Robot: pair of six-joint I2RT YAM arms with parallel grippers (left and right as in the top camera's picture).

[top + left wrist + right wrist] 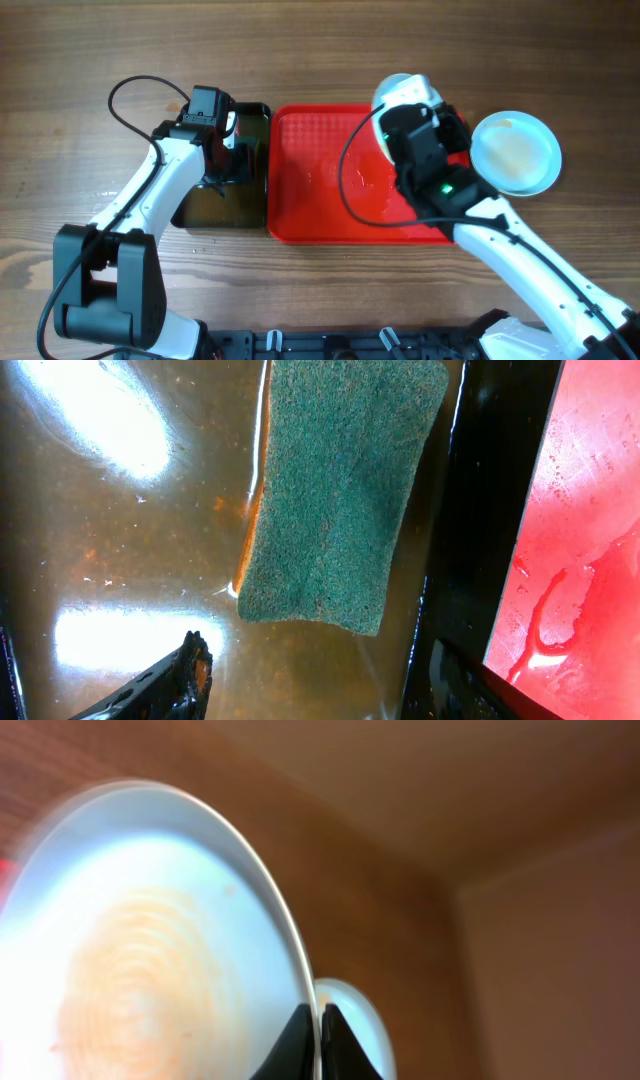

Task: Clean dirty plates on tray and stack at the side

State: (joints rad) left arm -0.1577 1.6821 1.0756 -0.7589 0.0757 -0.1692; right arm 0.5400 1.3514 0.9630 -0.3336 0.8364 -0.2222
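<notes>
I will next move my right gripper across and down onto the second plate [516, 153] [362, 1018] and let go of the smeared plate's rim there, because the second plate is below it and to its right in the overhead view.
My right gripper [319, 1018] is shut on the rim of a pale plate [150, 940] smeared with brownish-orange residue, held tilted on edge over the far right corner of the red tray [320, 180]; the plate [398, 95] shows above the arm in the overhead view. A second plate [515, 150] lies flat on the table right of the tray and shows behind the held one in the right wrist view [355, 1020]. My left gripper [320, 680] is open over the black tray [215, 205], just short of the green sponge [335, 490] lying in brown water.
The black tray's wall [490, 510] stands between the sponge and the red tray [585, 540], which has wet streaks. The right arm [500, 240] crosses the red tray's right edge. Wooden table [60, 120] all around.
</notes>
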